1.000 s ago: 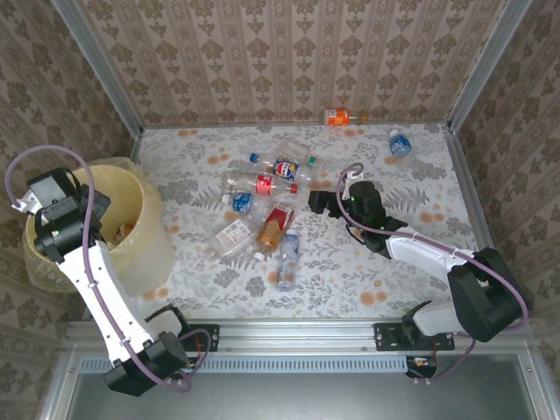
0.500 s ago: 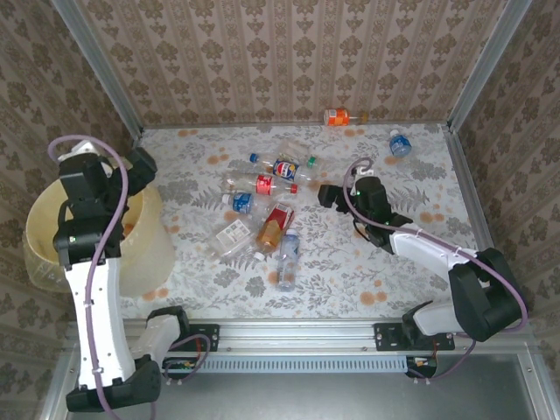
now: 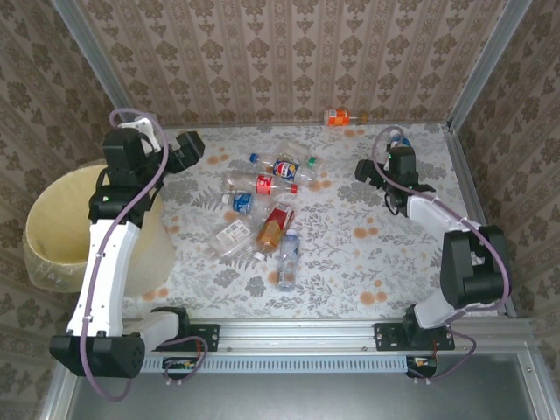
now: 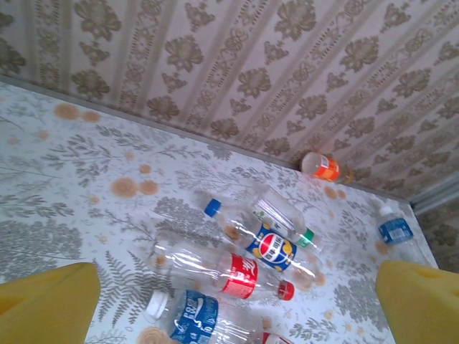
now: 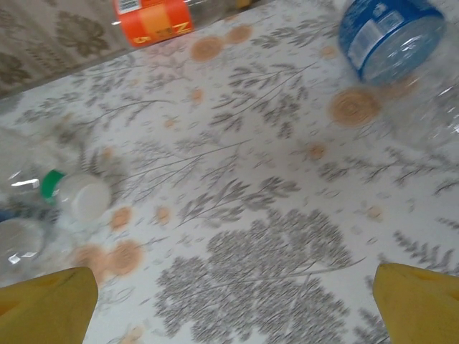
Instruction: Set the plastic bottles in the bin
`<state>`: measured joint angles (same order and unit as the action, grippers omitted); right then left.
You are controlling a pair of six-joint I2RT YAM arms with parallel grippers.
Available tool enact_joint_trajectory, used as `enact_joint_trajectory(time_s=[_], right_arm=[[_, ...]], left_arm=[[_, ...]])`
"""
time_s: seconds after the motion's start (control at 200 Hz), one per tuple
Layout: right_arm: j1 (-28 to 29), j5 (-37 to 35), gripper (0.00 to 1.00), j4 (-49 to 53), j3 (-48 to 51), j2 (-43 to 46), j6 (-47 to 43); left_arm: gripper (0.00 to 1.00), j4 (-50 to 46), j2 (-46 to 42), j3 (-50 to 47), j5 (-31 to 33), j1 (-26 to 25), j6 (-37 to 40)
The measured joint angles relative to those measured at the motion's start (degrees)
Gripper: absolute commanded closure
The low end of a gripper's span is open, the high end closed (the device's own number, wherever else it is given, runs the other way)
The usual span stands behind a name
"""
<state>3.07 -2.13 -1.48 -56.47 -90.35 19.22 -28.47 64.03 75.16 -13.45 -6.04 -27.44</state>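
My right gripper will move outward and down onto the clear body of the back blue-labelled bottle next, because the bottle is below and outward of my open fingers.
Several plastic bottles [image 3: 267, 206] lie in a loose heap mid-table. Among them are a blue-and-yellow-labelled one [image 4: 276, 247], a red-labelled one [image 4: 240, 271] and a blue-labelled one [image 4: 190, 315]. An orange-labelled bottle [image 3: 337, 116] rests against the back wall, and a blue-labelled bottle [image 3: 398, 140] lies at the back right. The pale yellow bin [image 3: 149, 249] stands at the left edge. My left gripper [image 3: 188, 149] hangs open between bin and heap, yellow fingertips [image 4: 43, 304] spread wide. My right gripper [image 3: 366, 171] is open over bare cloth, left of the blue-labelled bottle [image 5: 391, 36].
The flowered tablecloth [image 3: 350, 262] is bare along the front and right. Patterned walls and metal posts close in the back and sides. A green-capped bottle [image 5: 72, 197] lies left of the right gripper.
The left arm has swung from over the bin out to the back left of the table. The right arm has drawn back from the heap toward the back right corner. Both grippers stay open.
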Motion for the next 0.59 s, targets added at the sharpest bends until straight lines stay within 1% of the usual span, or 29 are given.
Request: enact_joint_trajectory(time_s=[0.21, 0.315, 0.475, 0.595], right_arm=[[-7.15, 0.04, 0.0, 7.78, -12.66, -9.97, -9.51], [-9.62, 0.07, 0.0, 12.5, -20.06, -15.19, -13.84], [-10.86, -0.17, 0.0, 19.17, -32.39, -24.44, -18.56], [-10.91, -0.74, 0.02, 27.3, -44.48, -32.85, -20.39]], left_arm=[[0.0, 1.33, 0.52, -1.07, -1.86, 0.0, 0.0], [0.0, 1.7, 0.61, -2.29, -2.23, 0.02, -0.04], [0.0, 1.79, 1.49, -2.56, -2.73, 0.0, -0.42], [0.0, 1.77, 2.43, -2.56, -3.3, 0.0, -0.42]])
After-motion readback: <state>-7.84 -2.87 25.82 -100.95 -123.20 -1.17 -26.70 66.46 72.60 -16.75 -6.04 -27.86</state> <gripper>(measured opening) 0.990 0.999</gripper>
